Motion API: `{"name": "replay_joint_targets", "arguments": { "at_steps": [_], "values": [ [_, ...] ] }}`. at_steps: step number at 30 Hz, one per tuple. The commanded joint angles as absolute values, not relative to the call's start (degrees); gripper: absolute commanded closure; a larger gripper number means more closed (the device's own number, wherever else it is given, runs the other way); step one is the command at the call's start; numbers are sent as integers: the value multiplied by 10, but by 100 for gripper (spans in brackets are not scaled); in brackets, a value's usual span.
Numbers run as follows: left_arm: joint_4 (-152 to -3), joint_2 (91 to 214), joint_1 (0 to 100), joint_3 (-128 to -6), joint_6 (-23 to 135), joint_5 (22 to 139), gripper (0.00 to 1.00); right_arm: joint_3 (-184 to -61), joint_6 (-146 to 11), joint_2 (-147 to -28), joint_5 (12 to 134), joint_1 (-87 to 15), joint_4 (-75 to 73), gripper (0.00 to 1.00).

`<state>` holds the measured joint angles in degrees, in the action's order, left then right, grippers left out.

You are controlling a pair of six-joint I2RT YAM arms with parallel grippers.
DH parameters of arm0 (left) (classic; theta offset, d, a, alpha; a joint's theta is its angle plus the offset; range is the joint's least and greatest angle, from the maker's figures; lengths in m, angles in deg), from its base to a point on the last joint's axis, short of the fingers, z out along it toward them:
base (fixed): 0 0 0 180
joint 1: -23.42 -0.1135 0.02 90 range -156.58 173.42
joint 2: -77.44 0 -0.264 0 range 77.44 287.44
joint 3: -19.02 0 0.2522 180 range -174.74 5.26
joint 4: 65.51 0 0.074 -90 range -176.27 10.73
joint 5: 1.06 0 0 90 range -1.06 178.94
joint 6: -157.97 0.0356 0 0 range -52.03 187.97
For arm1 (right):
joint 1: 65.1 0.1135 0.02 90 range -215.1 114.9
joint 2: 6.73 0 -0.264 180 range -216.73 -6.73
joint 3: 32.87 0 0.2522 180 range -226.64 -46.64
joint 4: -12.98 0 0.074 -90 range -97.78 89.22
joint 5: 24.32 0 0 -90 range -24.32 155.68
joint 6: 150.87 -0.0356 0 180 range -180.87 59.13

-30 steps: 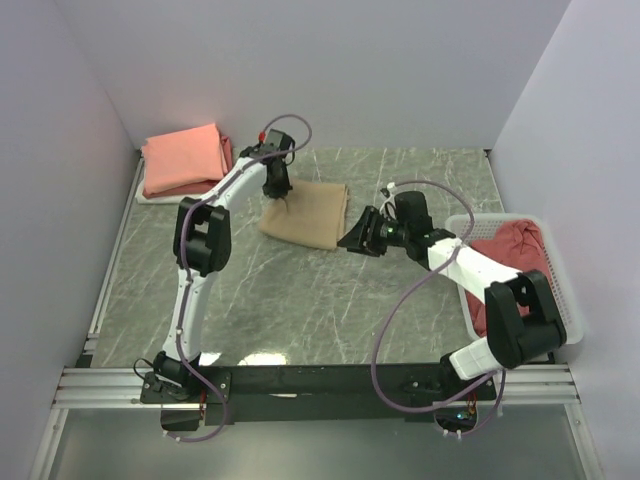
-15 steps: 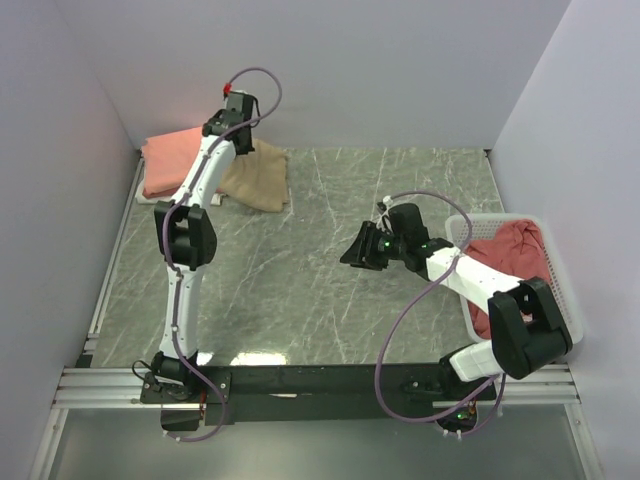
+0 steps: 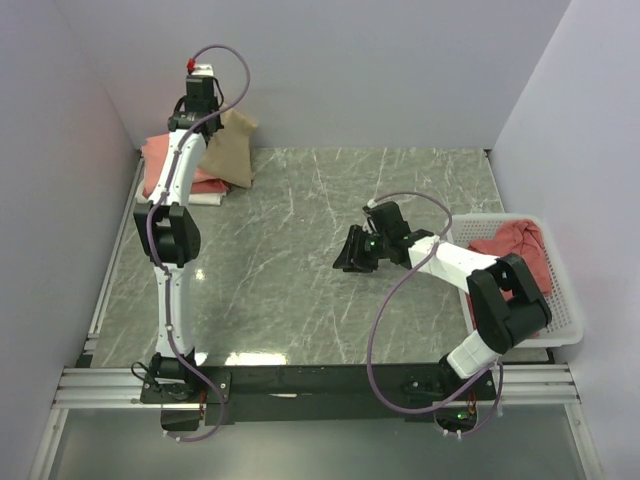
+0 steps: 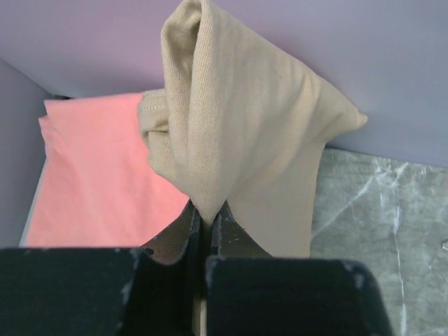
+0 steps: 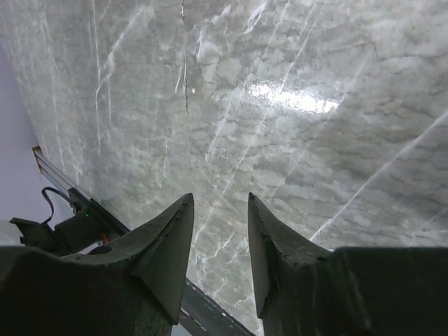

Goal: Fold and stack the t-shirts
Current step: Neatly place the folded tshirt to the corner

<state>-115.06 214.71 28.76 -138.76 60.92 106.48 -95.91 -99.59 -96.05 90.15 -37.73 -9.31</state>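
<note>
The tan t-shirt hangs partly over the edge of the t-shirt stack, so I need to move my left gripper left in the top view next, over the salmon-pink t-shirt.
The folded tan t-shirt hangs from my left gripper at the far left. My left gripper is shut on its edge. It hangs partly over a stack of folded t-shirts, topped by a salmon-pink t-shirt, in the far left corner. Near the table's middle, my right gripper is open with nothing between its fingers, only bare marble below. A dusty red t-shirt lies crumpled in the white basket on the right.
The stack sits against the back and left walls, with a white layer showing at its bottom. In the right wrist view the metal rail at the table's edge shows below the fingers.
My left arm has carried the tan t-shirt from the middle of the table to the far left, lifting it over the stack. My right gripper has drawn back a little and its jaws have narrowed slightly.
</note>
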Motion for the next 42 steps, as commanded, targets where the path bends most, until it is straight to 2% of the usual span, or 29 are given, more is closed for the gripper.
{"name": "replay_joint_targets", "arguments": {
  "at_steps": [1,19,27,29,30,31,32,33,37,40,42],
  "values": [
    [-1085,2086,274,-1417,625,1036,100,-1002,-996,-976,885,-366,-106,56],
    [-1070,2051,172,-1395,590,919,100,-1061,-1007,-1015,854,-333,-144,57],
    [-1046,2080,141,-1355,579,900,100,-1075,-1009,-1031,847,-320,-156,58],
    [-1039,2088,136,-1343,574,905,91,-1081,-1008,-1038,844,-316,-161,58],
    [-1034,2096,132,-1339,571,912,81,-1083,-1007,-1040,843,-314,-162,58],
    [-1035,2102,125,-1339,556,922,62,-1088,-1006,-1040,841,-313,-165,58],
    [-1041,2106,120,-1346,547,931,54,-1089,-1005,-1040,837,-312,-168,58],
    [-1053,2113,109,-1360,524,949,37,-1090,-1003,-1037,832,-307,-169,58],
    [-1035,2075,83,-1329,458,967,21,-1076,-999,-1011,803,-306,-169,55],
    [-999,2024,81,-1268,423,939,17,-1058,-1001,-984,776,-306,-156,53],
    [-988,2004,80,-1253,391,926,11,-1050,-1001,-967,770,-306,-151,52]
  ]
}}
